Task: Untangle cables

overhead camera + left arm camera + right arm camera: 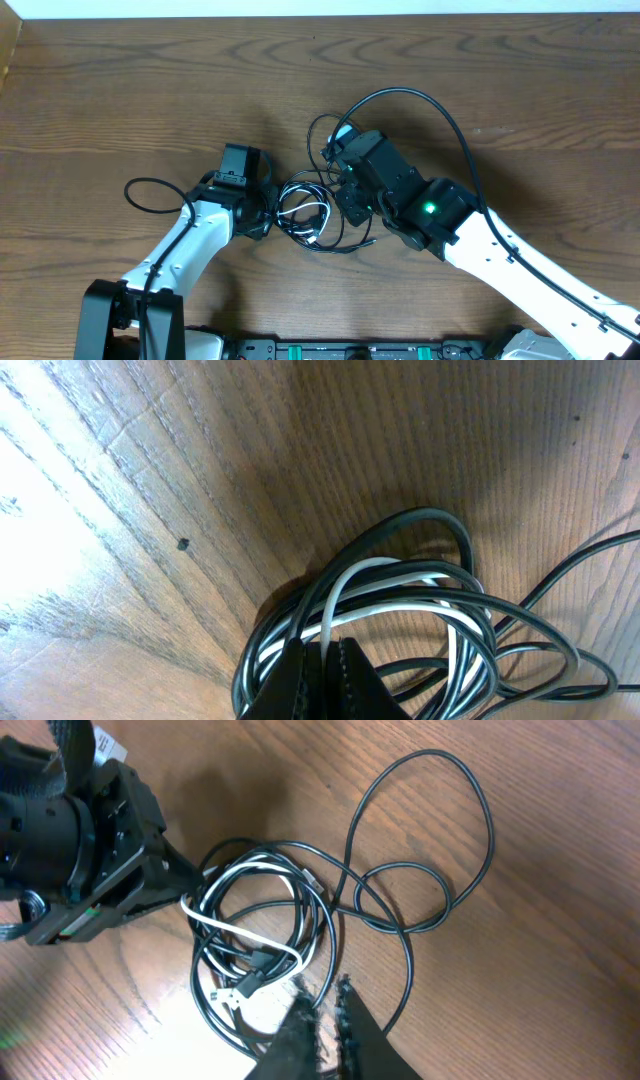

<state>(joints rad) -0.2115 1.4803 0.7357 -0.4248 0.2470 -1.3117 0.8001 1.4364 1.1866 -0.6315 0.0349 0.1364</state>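
Note:
The robot's left gripper needs to raise the white cable high above the tangled coil (305,212) (400,615) next and then let go of the cable, because the black loops are wrapped around it.
The cables (306,212) lie tangled in a small coil mid-table between my two grippers. My left gripper (268,207) is at the coil's left edge. In the left wrist view, my left gripper (323,645) is shut on the white cable (352,572), with black loops (440,520) around it. My right gripper (345,195) stands at the coil's right side. In the right wrist view, my right gripper (322,988) is shut, high above a black cable (330,935) at the coil's edge. That cable runs on into a free loop (425,765). A small plug (250,988) lies in the coil.
The left gripper's body (95,840) faces the coil from the far side in the right wrist view. Thick black arm wires (440,108) arch over the right arm and loop left of the left arm (140,195). The table's back edge (320,16) runs along the top.

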